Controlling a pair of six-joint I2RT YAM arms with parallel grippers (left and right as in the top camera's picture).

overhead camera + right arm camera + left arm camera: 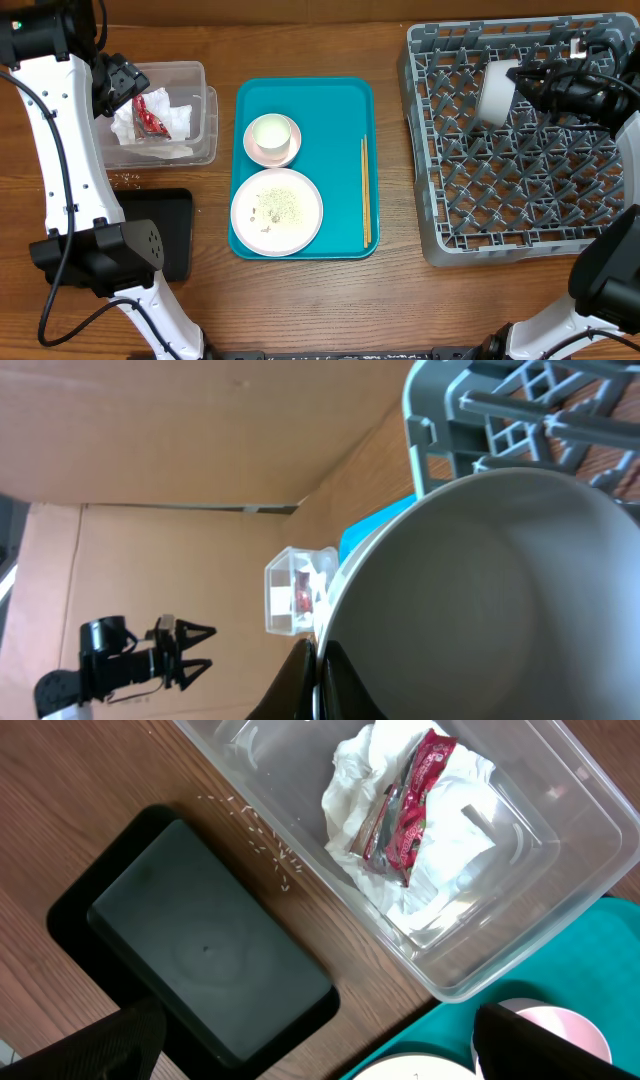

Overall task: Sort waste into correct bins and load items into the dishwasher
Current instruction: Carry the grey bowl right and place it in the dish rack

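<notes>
My right gripper lowers the grey-white bowl among the wires next, since the bowl on its side still hangs above the dish rack's wires.
My right gripper point(527, 82) is shut on the rim of the grey-white bowl point(495, 92), holding it on its side over the grey dish rack point(520, 190). In the right wrist view the fingers point(318, 678) pinch the bowl's edge point(500, 590). My left gripper point(125, 85) hangs open and empty above the clear tub point(197, 76), which holds white napkins point(440, 850) and a red wrapper point(415, 805). A pale pink plate point(277, 210) with crumbs, a white cup point(271, 132) on a small pink dish point(275, 155), and chopsticks point(365, 190) lie on the teal tray point(340, 100).
A shallow black tray point(168, 232) sits at the front left, near the left arm's base. Loose rice grains point(265, 845) lie on the wood between it and the tub. The rack fills the right side of the table.
</notes>
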